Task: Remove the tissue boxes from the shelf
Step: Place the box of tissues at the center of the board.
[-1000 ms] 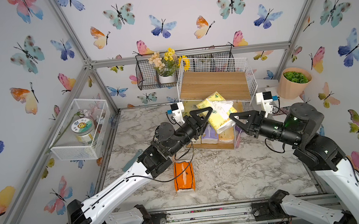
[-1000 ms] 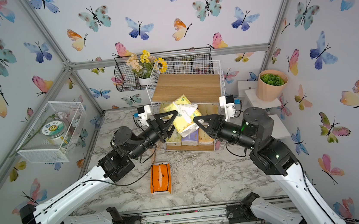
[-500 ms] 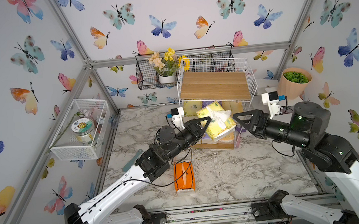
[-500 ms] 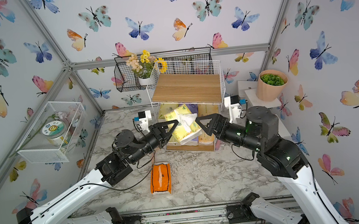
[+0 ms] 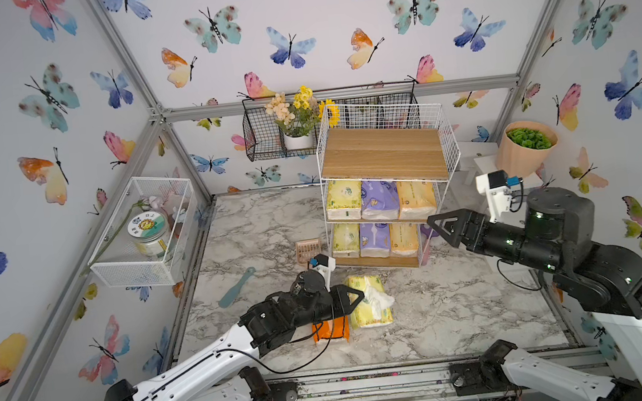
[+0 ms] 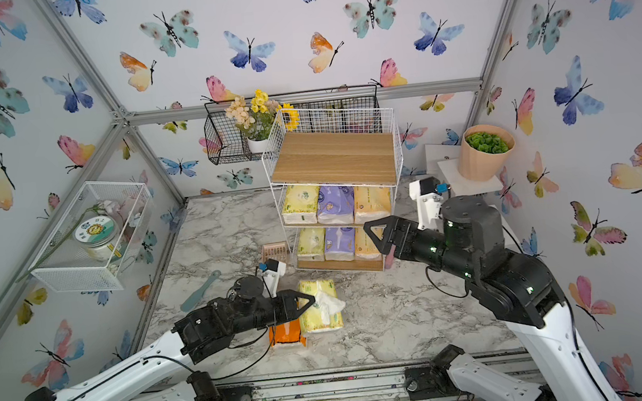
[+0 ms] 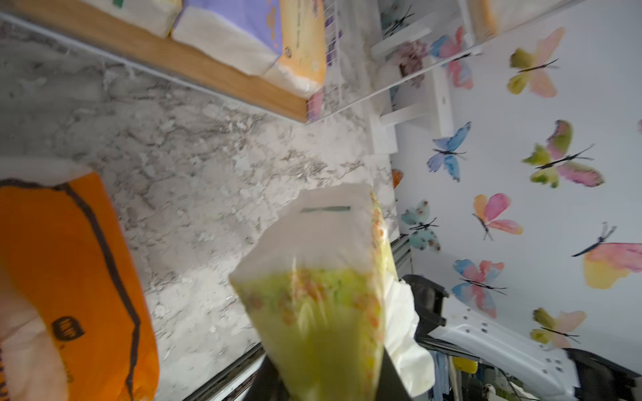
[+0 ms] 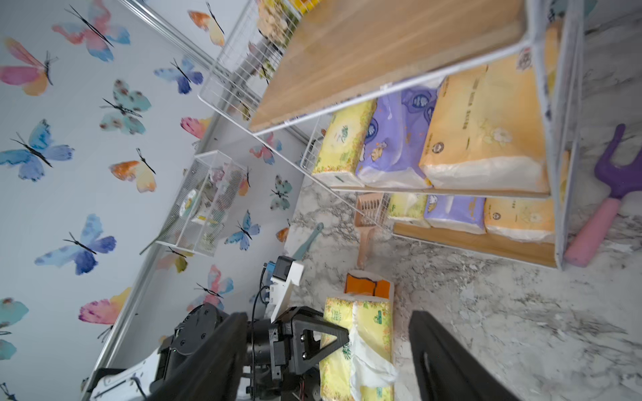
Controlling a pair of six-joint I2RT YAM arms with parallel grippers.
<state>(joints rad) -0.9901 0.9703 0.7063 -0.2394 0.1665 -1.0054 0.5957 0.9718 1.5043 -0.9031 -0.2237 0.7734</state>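
My left gripper lowers the yellow-green tissue box onto the bare tabletop beside the orange tissue box and releases it next, as that spot is clear.
The shelf (image 5: 383,153) (image 6: 331,156) stands at the back. Its middle and bottom tiers each hold three tissue boxes: yellow-green (image 5: 344,205), purple (image 5: 379,200) and light orange (image 5: 415,199). My left gripper (image 5: 351,299) (image 6: 303,303) is shut on a yellow-green tissue box (image 5: 371,303) (image 7: 319,295) low at the table, a white tissue sticking out of its top. A bright orange tissue box (image 5: 329,329) (image 7: 62,277) lies right beside it. My right gripper (image 5: 440,226) (image 8: 328,314) hangs open and empty by the shelf's lower right side.
A black wire basket (image 5: 265,134) with flowers hangs behind the shelf. A white mesh basket (image 5: 142,234) is on the left wall. A plant pot (image 5: 525,149) stands back right. A teal scoop (image 5: 237,288), a tan slotted scoop (image 5: 308,249) and a purple-pink fork (image 8: 611,194) lie near the shelf.
My left gripper carried the yellow-green tissue box from the shelf front down toward the near side, beside the orange one. My right gripper opened, let go and drew back right.
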